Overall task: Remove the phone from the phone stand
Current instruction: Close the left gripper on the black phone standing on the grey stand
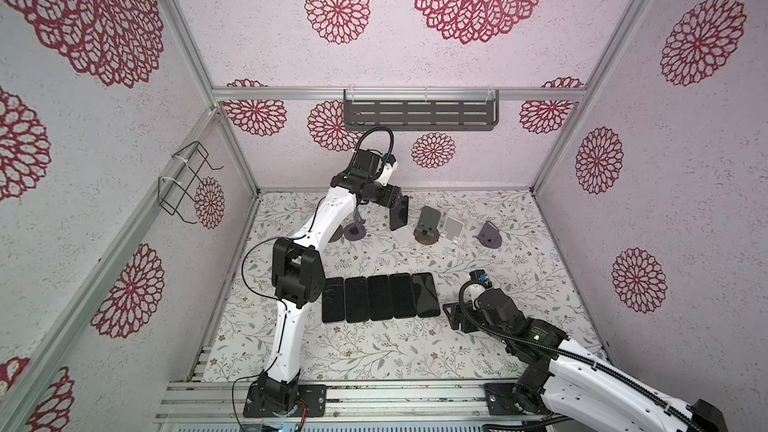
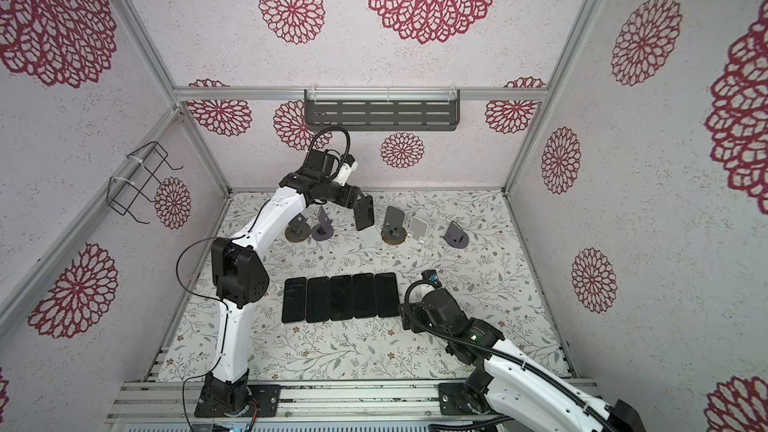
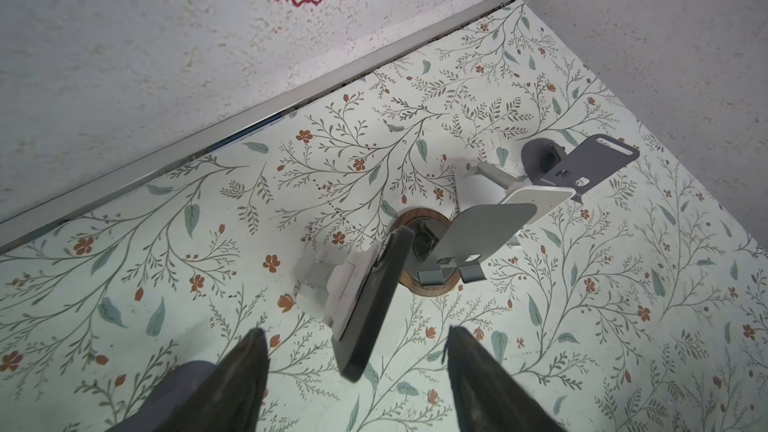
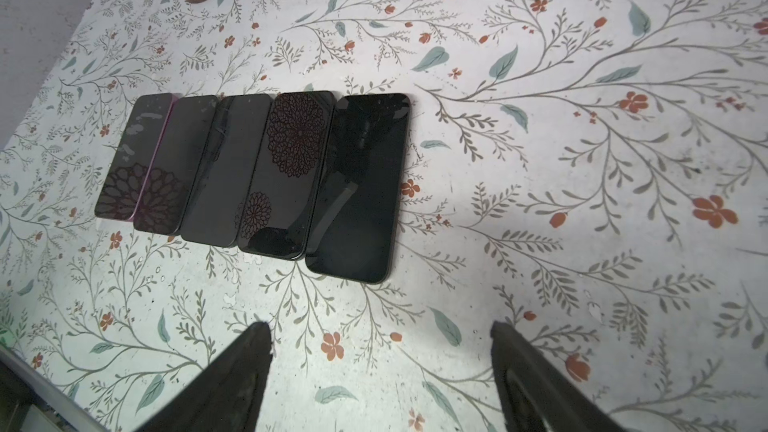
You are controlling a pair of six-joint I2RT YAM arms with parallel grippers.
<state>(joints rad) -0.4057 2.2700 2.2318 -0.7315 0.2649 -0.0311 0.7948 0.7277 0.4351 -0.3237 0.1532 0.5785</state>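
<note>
The phone's near end [image 1: 394, 210] [image 3: 357, 354] is already between the spread fingers, so my left gripper should next move gently down over it and close there.
A dark phone [image 1: 399, 214] [image 2: 363, 214] leans upright on a white phone stand [image 3: 345, 288] in the back row of the table. In the left wrist view the phone [image 3: 374, 305] rests against the stand's back plate. Its near end lies between my left gripper's [image 3: 359, 340] spread fingers, with a gap on each side. My left gripper [image 1: 402, 204] is open at the phone's top. My right gripper [image 4: 380, 338] [image 1: 451, 317] hangs open and empty over bare table, right of the flat phones.
Several dark phones [image 1: 380, 297] [image 4: 257, 172] lie flat side by side mid-table. Empty stands flank the phone: a grey one on a wood base [image 1: 428, 226], a white one [image 1: 452, 228], a purple-grey one [image 1: 490, 234] and another [image 1: 355, 231] at the left. The back wall is close behind.
</note>
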